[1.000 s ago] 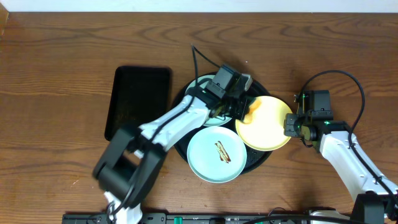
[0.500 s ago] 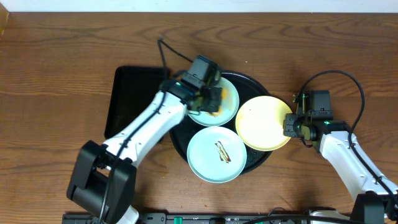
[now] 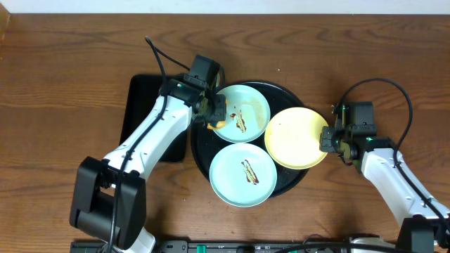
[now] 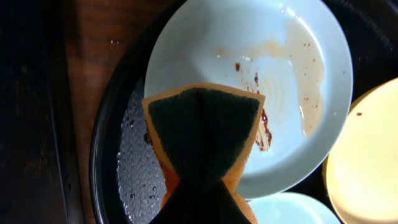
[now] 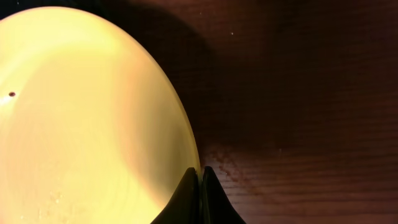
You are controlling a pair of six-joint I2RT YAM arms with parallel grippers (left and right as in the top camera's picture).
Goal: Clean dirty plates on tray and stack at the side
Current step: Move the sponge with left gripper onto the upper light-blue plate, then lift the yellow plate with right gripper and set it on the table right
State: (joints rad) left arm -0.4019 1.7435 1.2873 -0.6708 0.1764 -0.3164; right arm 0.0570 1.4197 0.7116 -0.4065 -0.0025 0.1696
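Observation:
The robot's right gripper will next move up, to the right in the overhead view, then down to let go of the plate on the bare tabletop, since that side of the tabletop is clear.
The round black tray [image 3: 201,156] holds three plates. A mint-blue plate [image 3: 254,105] at the back bears brown sauce smears; it also shows in the left wrist view [image 4: 311,93]. A second mint-blue plate [image 3: 228,179] in front has a brown smear at its middle. The pale yellow plate [image 3: 295,140] lies at the tray's right, its rim pinched by my right gripper [image 3: 328,139], seen shut on it in the right wrist view [image 5: 200,180]. My left gripper [image 3: 215,119] is shut on an orange sponge with a dark green pad [image 4: 202,124], at the back plate's left edge.
A smaller rectangular black tray [image 3: 151,105] lies left of the round tray. Brown wooden table [image 3: 63,84] all round. Water droplets sit on the round tray's floor [image 4: 134,162] beside the sponge.
My left gripper with the sponge moved left, from the yellow plate across to the left edge of the back mint-blue plate, uncovering its smears. The right gripper stayed on the yellow plate's rim.

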